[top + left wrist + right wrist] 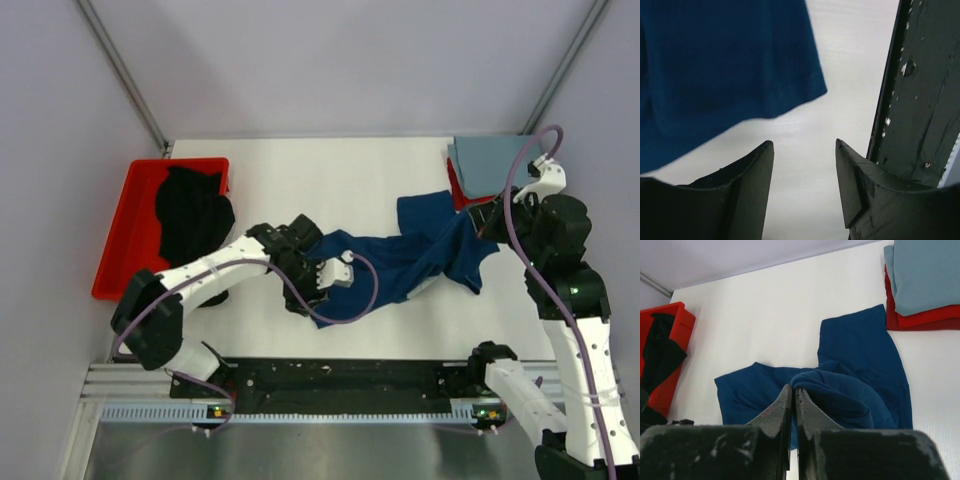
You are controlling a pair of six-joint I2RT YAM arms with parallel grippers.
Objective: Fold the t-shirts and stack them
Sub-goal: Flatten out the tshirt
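The shirt's edge (771, 113) beside its near corner lies across bare table below the left gripper, to the right in the top view, so the left gripper needs to lower there next.
The dark navy blue t-shirt (400, 262) lies crumpled across the table's middle; it also shows in the left wrist view (715, 65) and the right wrist view (860, 355). My left gripper (310, 298) is open and empty over bare table by the shirt's near left edge (804, 145). My right gripper (487, 222) is shut on a bunched fold of the navy shirt's right side (793, 389), held raised. The black t-shirt (190, 212) lies heaped in the red tray (125, 230). The pale grey-blue t-shirt (487, 160) lies folded at the back right.
The pale shirt rests on a red flat piece (456, 190) by the right wall. The black base rail (340, 375) runs along the near edge, close to my left gripper (920, 100). Grey walls enclose the table.
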